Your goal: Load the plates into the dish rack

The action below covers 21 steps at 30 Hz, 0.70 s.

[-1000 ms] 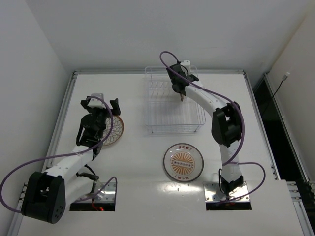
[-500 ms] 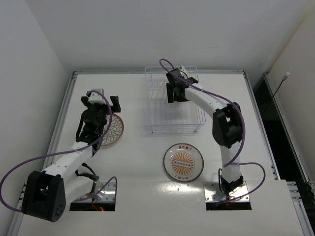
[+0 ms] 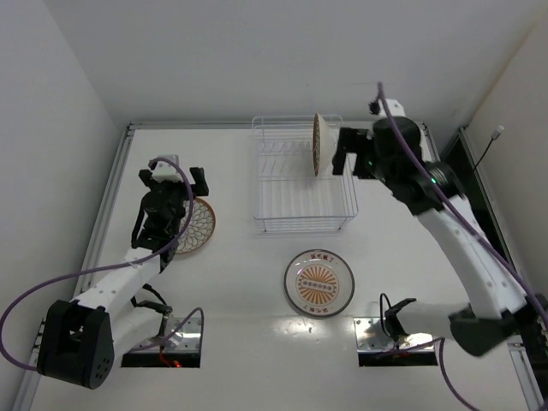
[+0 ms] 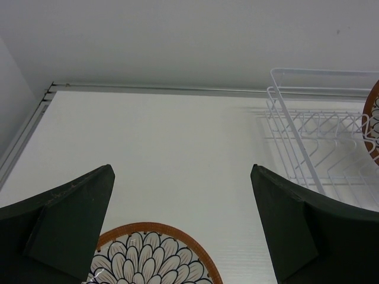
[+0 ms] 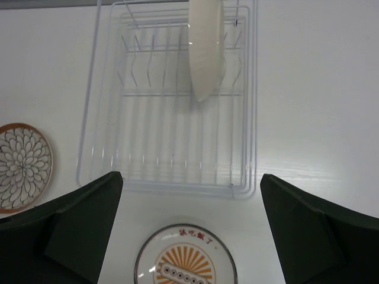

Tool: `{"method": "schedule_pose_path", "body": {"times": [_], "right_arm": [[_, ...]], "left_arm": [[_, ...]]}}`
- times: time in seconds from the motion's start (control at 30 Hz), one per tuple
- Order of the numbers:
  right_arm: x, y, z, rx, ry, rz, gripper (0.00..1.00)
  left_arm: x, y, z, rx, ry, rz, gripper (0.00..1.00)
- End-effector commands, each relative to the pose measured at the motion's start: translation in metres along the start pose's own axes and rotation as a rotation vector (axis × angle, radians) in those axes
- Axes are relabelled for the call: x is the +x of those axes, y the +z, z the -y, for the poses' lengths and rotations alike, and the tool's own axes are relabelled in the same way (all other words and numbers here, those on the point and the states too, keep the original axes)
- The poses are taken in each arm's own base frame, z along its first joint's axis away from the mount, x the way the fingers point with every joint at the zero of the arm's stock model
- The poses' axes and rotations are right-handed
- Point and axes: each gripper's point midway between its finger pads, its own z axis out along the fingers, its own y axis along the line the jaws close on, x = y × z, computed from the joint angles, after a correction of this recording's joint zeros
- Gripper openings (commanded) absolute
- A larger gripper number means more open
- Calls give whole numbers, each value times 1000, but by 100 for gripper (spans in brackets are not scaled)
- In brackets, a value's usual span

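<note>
I will swing my right gripper back and down next and turn it onto the sunburst plate's rim (image 3: 348, 298) nearest its own arm base, because that plate is still outside the rack (image 3: 282, 224).
A brown-rimmed petal plate (image 3: 318, 144) stands on edge in a far slot of the white wire dish rack (image 3: 282, 224), free of any gripper; the right wrist view shows it edge-on (image 5: 206, 47). My right gripper (image 3: 347, 154) hovers high beside it, open and empty (image 5: 189, 176). A second petal plate (image 3: 195, 226) lies flat at the left, with my open left gripper (image 3: 174, 184) just above its far edge (image 4: 181, 168). Its rim (image 4: 155, 228) shows between the fingers (image 4: 65, 225). The white sunburst plate (image 3: 319, 282) lies flat in front of the rack (image 5: 177, 183).
A raised metal rail (image 3: 274, 125) borders the table's far side, and another rail (image 3: 110, 197) runs along the left. Walls stand close behind and at both sides. The arm base plates (image 3: 167, 347) sit at the near edge.
My right gripper has opened and let go of the petal plate, which now stands in the rack. The right arm has risen and swung back to the right. The left arm has barely shifted.
</note>
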Motion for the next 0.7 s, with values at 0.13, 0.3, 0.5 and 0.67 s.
{"method": "schedule_pose_path", "body": {"times": [0.13,0.3,0.5,0.67], "right_arm": [[115,-72,41,-59,107,-165,100],[188,-92,44,-119,283,-258,100],[266,-91,44,-120,433,-420,100],[308,-88,40,-134,509,-519,100]], "left_arm": [[-27,-4,4,4,-61,60,100],[-34,-7,8,25,-75,76,100],[-35,-8,6,14,-85,77,100],[-34,-10,-1,-19,-86,80,100]]}}
